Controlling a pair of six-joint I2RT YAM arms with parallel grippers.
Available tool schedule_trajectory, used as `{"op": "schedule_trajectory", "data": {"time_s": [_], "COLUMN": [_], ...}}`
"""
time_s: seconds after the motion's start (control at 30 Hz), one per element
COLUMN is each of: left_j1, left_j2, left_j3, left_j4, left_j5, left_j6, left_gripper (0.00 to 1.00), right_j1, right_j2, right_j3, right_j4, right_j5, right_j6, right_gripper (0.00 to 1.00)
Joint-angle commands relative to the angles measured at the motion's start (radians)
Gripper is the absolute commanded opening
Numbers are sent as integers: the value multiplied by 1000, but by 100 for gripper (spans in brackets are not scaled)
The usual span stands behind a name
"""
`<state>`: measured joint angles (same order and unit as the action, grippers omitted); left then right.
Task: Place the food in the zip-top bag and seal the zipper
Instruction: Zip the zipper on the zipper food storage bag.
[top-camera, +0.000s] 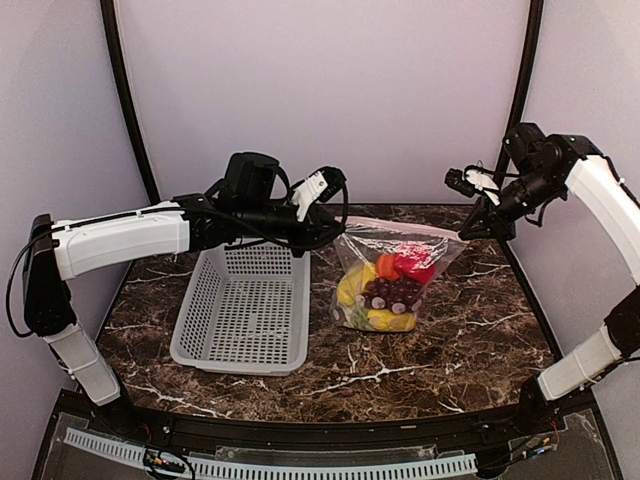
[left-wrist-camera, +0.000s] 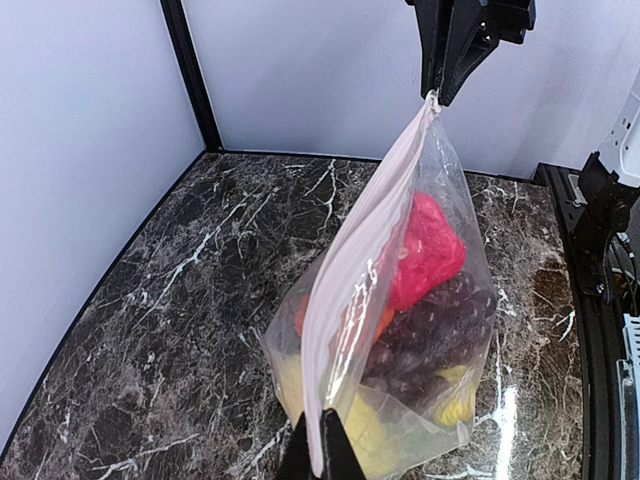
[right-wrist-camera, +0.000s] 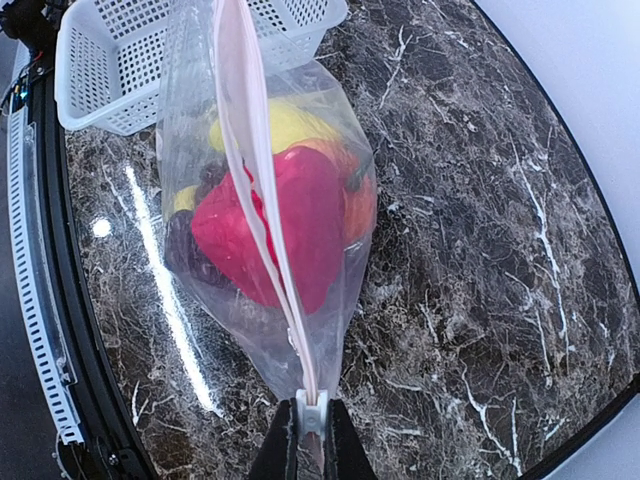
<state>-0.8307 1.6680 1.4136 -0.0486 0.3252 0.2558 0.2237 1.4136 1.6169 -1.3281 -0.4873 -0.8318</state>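
My right gripper should next move outward toward the back wall with the zipper taut and then let go of the zipper's white slider (right-wrist-camera: 311, 410), since my left gripper holds the bag's other end.
The zip-top bag (top-camera: 392, 290) hangs stretched between my two grippers, its bottom resting on the table. Inside are the red pepper (top-camera: 415, 262), dark grapes (top-camera: 392, 292), yellow pieces (top-camera: 352, 285) and an orange piece (top-camera: 387, 266). My left gripper (top-camera: 336, 233) is shut on the left end of the bag's top edge (left-wrist-camera: 318, 450). My right gripper (top-camera: 468, 232) is shut on the white slider (right-wrist-camera: 311, 410) at the right end of the pinkish zipper (right-wrist-camera: 255, 180). The zipper strip (left-wrist-camera: 370, 240) runs taut from one gripper to the other.
The white perforated basket (top-camera: 245, 310) stands empty left of the bag, under my left arm; its corner shows in the right wrist view (right-wrist-camera: 150, 50). Dark marble tabletop (top-camera: 450, 360) with a black rim; walls close behind and at both sides.
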Motion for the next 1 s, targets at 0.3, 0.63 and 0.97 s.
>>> {"op": "schedule_trajectory", "data": {"time_s": [0.3, 0.63, 0.97], "left_j1": [37, 42, 85], "left_j2": [-54, -21, 200], "left_j3": [-36, -5, 249], "left_j4": [22, 26, 153], "left_j5": [12, 22, 37], "left_j6": [-25, -15, 4], "left_gripper": [1, 1, 1], "right_j1": [-30, -68, -93], "right_j2": [-25, -3, 166], "right_j3": [-1, 9, 205], "right_j4": [-46, -24, 136], "right_j5": [57, 37, 37], "right_j6": [-20, -36, 24], "right_gripper": [0, 0, 0]}}
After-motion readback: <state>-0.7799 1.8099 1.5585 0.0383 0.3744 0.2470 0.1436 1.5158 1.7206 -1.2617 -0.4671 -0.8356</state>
